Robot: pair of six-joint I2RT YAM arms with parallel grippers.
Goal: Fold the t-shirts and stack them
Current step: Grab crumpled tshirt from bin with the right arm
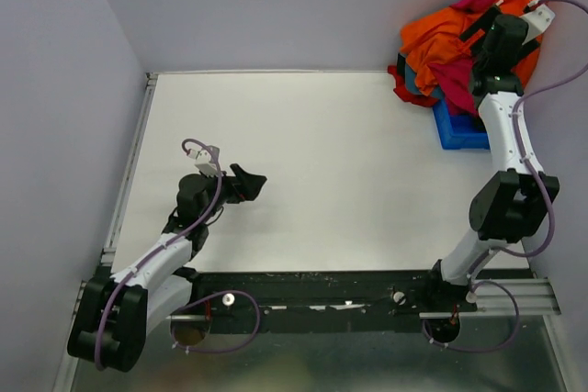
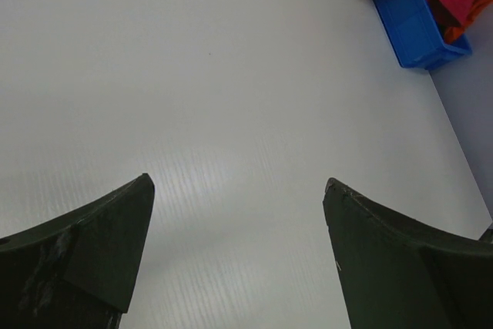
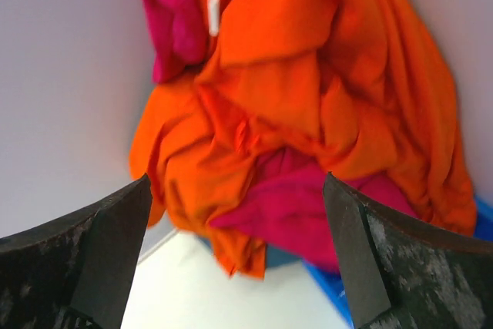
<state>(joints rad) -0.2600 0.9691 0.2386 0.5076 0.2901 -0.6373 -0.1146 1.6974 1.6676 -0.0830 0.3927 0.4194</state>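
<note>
Orange cloth lies uppermost, over the magenta shirt (image 3: 308, 206). My right gripper comes down into the heap next and closes on the raised orange fold (image 3: 322, 102).
A heap of orange t-shirts (image 1: 459, 29) and magenta t-shirts (image 1: 455, 75) is piled in a blue bin (image 1: 459, 132) at the table's far right corner. My right gripper (image 1: 482, 66) hangs over the heap, open and empty. In the right wrist view the orange cloth (image 3: 308, 59) and a magenta shirt (image 3: 308, 206) lie ahead between my open fingers (image 3: 108, 260). My left gripper (image 1: 250, 183) is open and empty over the bare white table, left of centre. In the left wrist view the bin (image 2: 416, 25) shows far off.
The white table (image 1: 322, 162) spreads between the arms. Grey walls close in on the left, back and right. A black rail (image 1: 322, 305) runs along the near edge with both arm bases on it.
</note>
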